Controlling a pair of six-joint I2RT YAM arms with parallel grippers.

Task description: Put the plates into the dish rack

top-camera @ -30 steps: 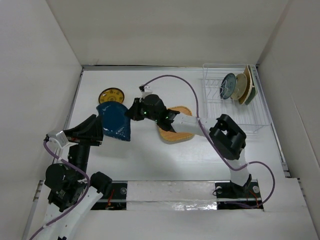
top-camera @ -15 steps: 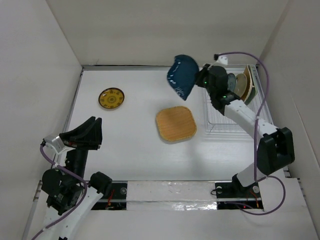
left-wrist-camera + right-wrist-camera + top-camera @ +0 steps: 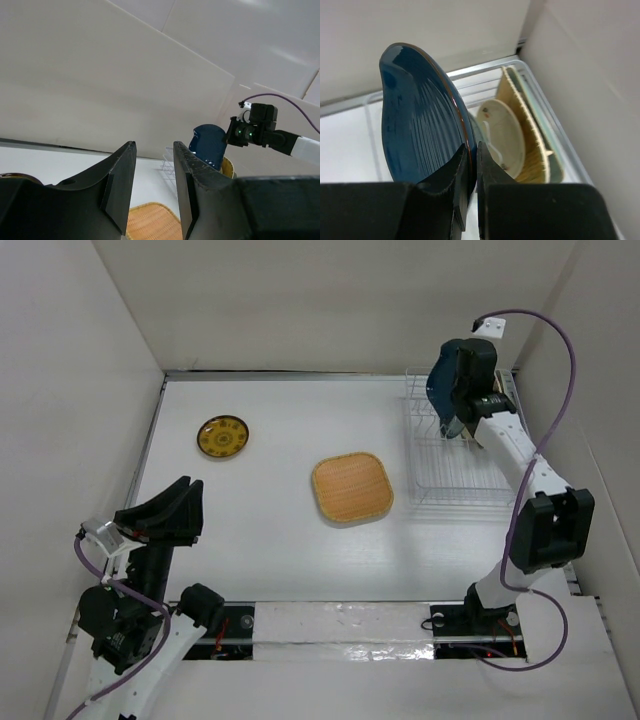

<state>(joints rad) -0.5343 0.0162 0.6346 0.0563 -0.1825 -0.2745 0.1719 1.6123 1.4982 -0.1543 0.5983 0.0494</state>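
My right gripper moves toward the rack's free side point(image 3: 428, 427) next, left in the top view, then down between the rack's wires, since plates already stand along the rack's side.
My right gripper point(image 3: 472, 165) is shut on the rim of a dark teal-blue plate point(image 3: 415, 125), held on edge above the white wire dish rack point(image 3: 462, 465) at the far right. A cream round plate point(image 3: 502, 135), a tan woven plate point(image 3: 532, 140) and a pale green plate point(image 3: 554, 150) stand upright in the rack just beyond it. A tan rounded-square woven plate point(image 3: 351, 487) lies flat mid-table. A yellow dark-patterned plate point(image 3: 223, 436) lies at the far left. My left gripper point(image 3: 192, 510) hovers open and holds nothing at the near left.
White walls close in the table on the left, back and right. The rack's back edge point(image 3: 485, 67) sits close to the right wall corner. In the left wrist view the blue plate point(image 3: 207, 147) and the woven plate point(image 3: 150, 222) show past the open fingers point(image 3: 120, 190).
The right arm has swung the blue plate from mid-left of the table across to above the rack. The left gripper has drawn back slightly toward the near left, open.
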